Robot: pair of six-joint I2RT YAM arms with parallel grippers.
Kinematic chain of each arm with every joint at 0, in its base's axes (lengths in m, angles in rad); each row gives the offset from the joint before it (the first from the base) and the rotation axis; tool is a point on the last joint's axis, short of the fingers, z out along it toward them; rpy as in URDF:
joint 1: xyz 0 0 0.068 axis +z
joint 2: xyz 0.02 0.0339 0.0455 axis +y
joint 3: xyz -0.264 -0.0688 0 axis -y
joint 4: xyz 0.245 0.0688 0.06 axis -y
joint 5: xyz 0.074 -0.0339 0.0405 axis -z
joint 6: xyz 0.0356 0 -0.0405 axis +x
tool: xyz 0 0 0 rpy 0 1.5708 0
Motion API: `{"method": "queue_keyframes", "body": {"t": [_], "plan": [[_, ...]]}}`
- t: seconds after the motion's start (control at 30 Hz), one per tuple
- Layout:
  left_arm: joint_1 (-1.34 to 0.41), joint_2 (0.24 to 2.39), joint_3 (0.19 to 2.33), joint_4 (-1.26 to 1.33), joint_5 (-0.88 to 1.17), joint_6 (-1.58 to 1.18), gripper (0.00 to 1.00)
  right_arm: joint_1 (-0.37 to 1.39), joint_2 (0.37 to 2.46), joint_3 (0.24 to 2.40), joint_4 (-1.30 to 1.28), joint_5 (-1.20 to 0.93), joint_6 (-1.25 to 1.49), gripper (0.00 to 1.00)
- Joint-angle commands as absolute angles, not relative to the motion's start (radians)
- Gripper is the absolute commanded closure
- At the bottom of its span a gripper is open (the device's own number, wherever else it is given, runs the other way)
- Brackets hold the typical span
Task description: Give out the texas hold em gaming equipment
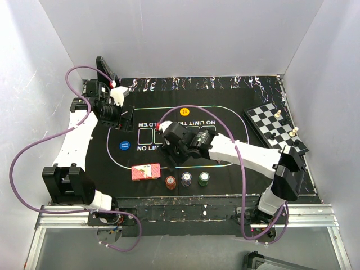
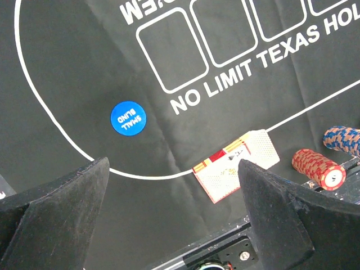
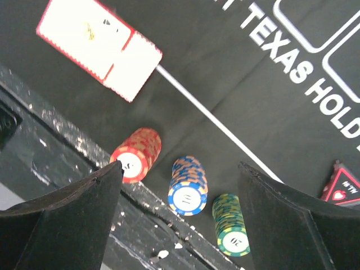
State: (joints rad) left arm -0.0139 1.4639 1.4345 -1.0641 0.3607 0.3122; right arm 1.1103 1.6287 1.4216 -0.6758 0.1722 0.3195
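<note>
The red stack [image 1: 170,182] [image 3: 135,154] stands below and back from my right gripper, which next lowers and draws back until its open fingers straddle that stack.
A red pack of playing cards [image 1: 145,171] lies near the mat's front edge. To its right stand three poker chip stacks: red [image 1: 170,181], blue [image 1: 185,179] and green [image 1: 203,179]. My right gripper [image 1: 170,151] hovers open above and just behind them. In the right wrist view the red stack [image 3: 135,154], blue stack [image 3: 188,185] and green stack [image 3: 230,225] sit below the open right gripper [image 3: 180,167], untouched. A red triangular marker [image 3: 341,185] shows at the right edge. My left gripper [image 2: 173,169] hangs open and empty over the mat's left part, with the card pack [image 2: 236,165] beyond it.
A blue "small blind" disc [image 1: 124,145] lies at the mat's left, and an orange disc [image 1: 183,112] at its far side. The black mat [image 1: 225,169] covers the table. A chessboard [image 1: 264,115] with pieces sits at the back right. White walls enclose the table.
</note>
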Motion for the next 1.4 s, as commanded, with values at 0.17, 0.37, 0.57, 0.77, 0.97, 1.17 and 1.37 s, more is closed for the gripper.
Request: {"method": "queue_keyframes", "body": {"t": [0.17,0.37,0.57,0.77,0.97,1.17,1.37], "plan": [[-0.011,1.385,1.402,-1.083,0.29,0.267,0.0,1.203,1.68,1.413,-0.63,0.084,0.259,0.1],[-0.011,1.356,1.387,-1.092,0.273,0.262,0.0,1.233,1.721,1.393,-0.617,0.069,0.258,0.09],[-0.011,1.341,1.39,-1.098,0.262,0.261,0.0,1.236,1.758,1.376,-0.594,0.075,0.255,0.08],[-0.009,1.335,1.399,-1.1,0.268,0.249,0.0,1.238,1.792,1.365,-0.58,0.058,0.252,0.1],[-0.011,1.335,1.393,-1.098,0.264,0.247,0.0,1.239,1.801,1.329,-0.563,0.046,0.256,0.15],[-0.011,1.333,1.399,-1.098,0.259,0.249,0.0,1.244,1.812,1.313,-0.542,0.054,0.259,0.23],[-0.011,1.325,1.399,-1.098,0.256,0.25,0.0,1.244,1.833,1.316,-0.535,0.067,0.258,0.3]]}}
